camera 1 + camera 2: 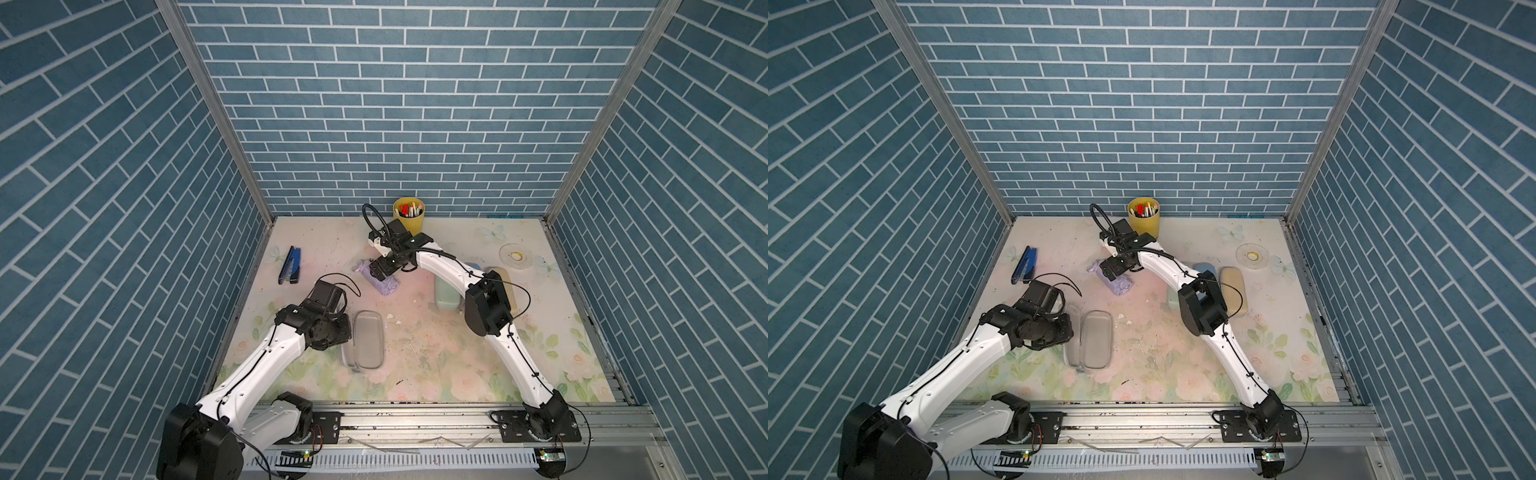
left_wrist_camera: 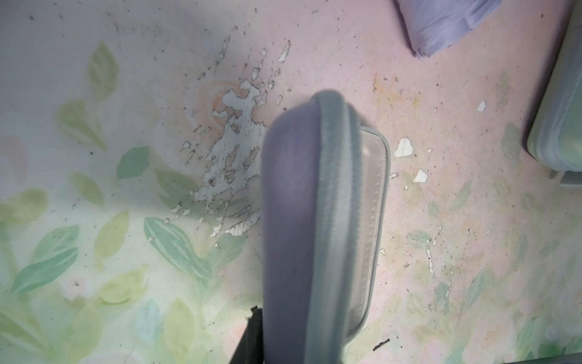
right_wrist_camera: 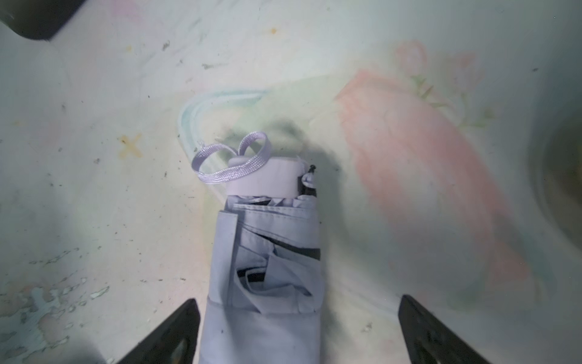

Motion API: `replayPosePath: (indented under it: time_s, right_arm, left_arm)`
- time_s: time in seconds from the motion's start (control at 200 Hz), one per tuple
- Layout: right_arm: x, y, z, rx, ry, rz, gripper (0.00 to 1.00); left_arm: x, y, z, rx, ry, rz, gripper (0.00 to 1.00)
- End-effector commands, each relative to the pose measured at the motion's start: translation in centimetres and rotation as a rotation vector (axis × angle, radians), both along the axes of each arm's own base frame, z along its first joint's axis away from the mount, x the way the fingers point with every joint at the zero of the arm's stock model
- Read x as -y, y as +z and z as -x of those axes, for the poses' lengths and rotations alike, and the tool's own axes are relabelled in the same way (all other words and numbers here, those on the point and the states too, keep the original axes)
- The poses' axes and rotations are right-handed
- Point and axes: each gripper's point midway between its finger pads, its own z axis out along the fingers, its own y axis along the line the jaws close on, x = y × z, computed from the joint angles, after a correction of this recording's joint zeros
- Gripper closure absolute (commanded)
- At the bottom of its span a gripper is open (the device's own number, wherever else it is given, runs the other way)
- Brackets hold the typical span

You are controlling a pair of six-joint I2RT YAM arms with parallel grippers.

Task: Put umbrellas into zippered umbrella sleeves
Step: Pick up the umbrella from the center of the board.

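Note:
The umbrella's middle lies below, nearer one of my open fingers. My right gripper next needs to shift to that finger's side, go down astride the lilac umbrella's middle (image 1: 377, 279) (image 3: 262, 336) and close.
A lilac umbrella (image 1: 383, 283) (image 1: 1120, 286) lies on the floral mat near its middle, strap end away from me (image 3: 267, 252). My right gripper (image 1: 380, 270) (image 3: 298, 299) hangs over it, open, its fingers wide on either side; one is next to the fabric, the other well apart. The lilac zippered umbrella sleeve (image 1: 368, 338) (image 1: 1096, 338) lies unzipped, grey inside up. Its lilac lid (image 2: 289, 205) stands on edge in my left gripper (image 1: 347, 334) (image 2: 293, 331), shut on it; only one finger (image 2: 252, 334) shows. Mint (image 1: 1173, 297), light blue (image 1: 1204, 268) and tan (image 1: 1233, 289) sleeves lie shut at right, partly under the right arm.
A yellow pen cup (image 1: 409, 214) stands at the back wall just behind the right wrist. A dark blue stapler (image 1: 291, 266) lies at the left, a clear glass dish (image 1: 515, 255) at the back right. Tiled walls close three sides; a metal rail runs along the front.

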Motion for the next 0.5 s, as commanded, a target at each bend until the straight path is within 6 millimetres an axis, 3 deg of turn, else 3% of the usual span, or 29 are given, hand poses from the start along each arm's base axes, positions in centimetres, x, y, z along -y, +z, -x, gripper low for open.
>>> replayPosePath:
  time_s: [0.0,0.29,0.405,0.47,0.495]
  right_arm:
    - [-0.8,-0.5,0.3,-0.012,-0.006,0.001,0.04]
    - [-0.6,-5.4,0.0,-0.041,-0.038,0.084,0.18]
    - [0.3,-5.1,-0.5,-0.013,-0.069,0.128,0.34]
    - [0.9,-3.9,-0.7,-0.012,-0.099,0.122,0.46]
    - [1.2,-3.2,-0.8,-0.015,-0.115,0.113,0.48]
  left_arm:
    - [-0.3,0.1,-0.4,0.018,0.043,0.010,0.75]
    - [0.9,-0.3,-1.5,0.041,0.049,0.073,0.76]
    - [1.4,-0.4,-1.9,0.054,0.061,0.106,0.77]
    - [1.7,-0.4,-2.4,0.065,0.066,0.122,0.77]
    - [1.7,-1.2,-2.1,0.046,0.069,0.121,0.77]
